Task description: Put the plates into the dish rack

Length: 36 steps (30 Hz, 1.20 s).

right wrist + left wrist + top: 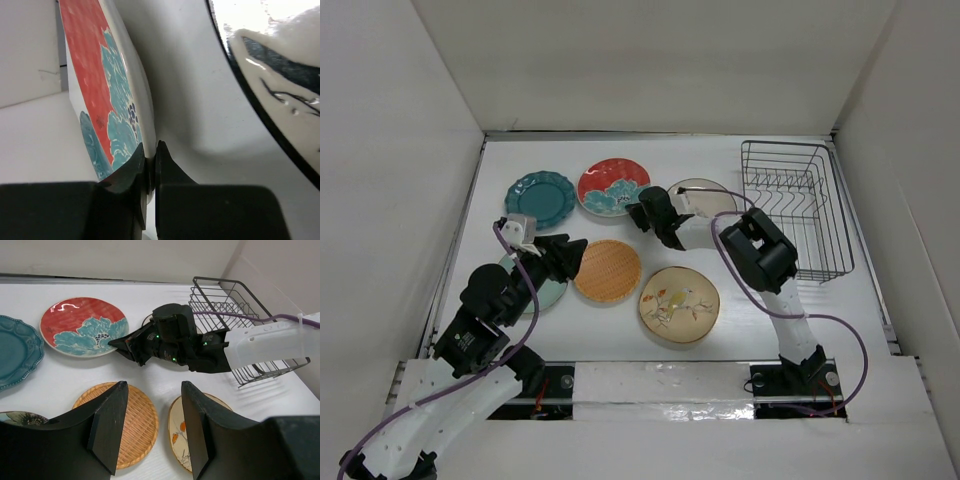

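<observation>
The wire rack is empty, so my right gripper needs to lift across to it next, turn the red floral plate upright, and bring it down between the wires by the rack's side (pixel 816 186).
My right gripper (pixel 632 211) is shut on the near right rim of the red floral plate (pixel 611 185); in the right wrist view its fingers (pixel 151 146) pinch that rim (pixel 107 95). The plate looks flat on the table in the left wrist view (pixel 82 325). My left gripper (pixel 576 258) is open and empty above the table, at the left edge of the orange woven plate (pixel 608 272), on the side away from the beige bird plate (pixel 180 432). The scalloped dark teal plate (pixel 540 197) lies at the back left. The cream plate with black branches (pixel 710 195) is partly under the right arm. The pale teal plate (pixel 552 296) is mostly under my left arm. The black wire dish rack (pixel 798 205) stands at the back right and holds no plates.
White walls close the table on the left, back and right. The rack sits close to the right wall. The right arm's purple cable (pixel 740 280) loops over the table between the rack and the beige bird plate (pixel 679 304).
</observation>
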Tool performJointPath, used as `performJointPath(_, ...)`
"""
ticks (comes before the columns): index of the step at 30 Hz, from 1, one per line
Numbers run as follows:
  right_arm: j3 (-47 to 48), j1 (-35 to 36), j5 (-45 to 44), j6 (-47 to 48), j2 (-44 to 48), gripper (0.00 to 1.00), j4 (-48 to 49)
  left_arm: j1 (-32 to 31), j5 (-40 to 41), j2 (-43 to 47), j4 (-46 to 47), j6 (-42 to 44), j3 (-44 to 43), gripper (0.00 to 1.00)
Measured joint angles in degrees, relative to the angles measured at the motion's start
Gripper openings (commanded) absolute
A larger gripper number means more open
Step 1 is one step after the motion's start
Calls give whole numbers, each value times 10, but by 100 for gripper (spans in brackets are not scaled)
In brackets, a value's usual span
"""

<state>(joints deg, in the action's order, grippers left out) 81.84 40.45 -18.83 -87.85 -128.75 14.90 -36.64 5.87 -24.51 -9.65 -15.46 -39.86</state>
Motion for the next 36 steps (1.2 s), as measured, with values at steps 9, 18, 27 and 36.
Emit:
performJointPath(9, -29, 9, -23, 56, 26, 0, 25, 0, 10, 0, 4, 1, 0, 46)
performJointPath(18, -106, 11, -51, 266, 167, 0, -9, 0, 16, 2, 4, 2, 1, 47)
performJointPath(27, -196, -48, -70, 406, 412, 0, -35, 0, 15, 34, 5, 3, 1, 48)
performJointPath(36, -213, -287, -99, 572, 666, 0, -184, -2, 14, 72, 8, 4, 1, 48)
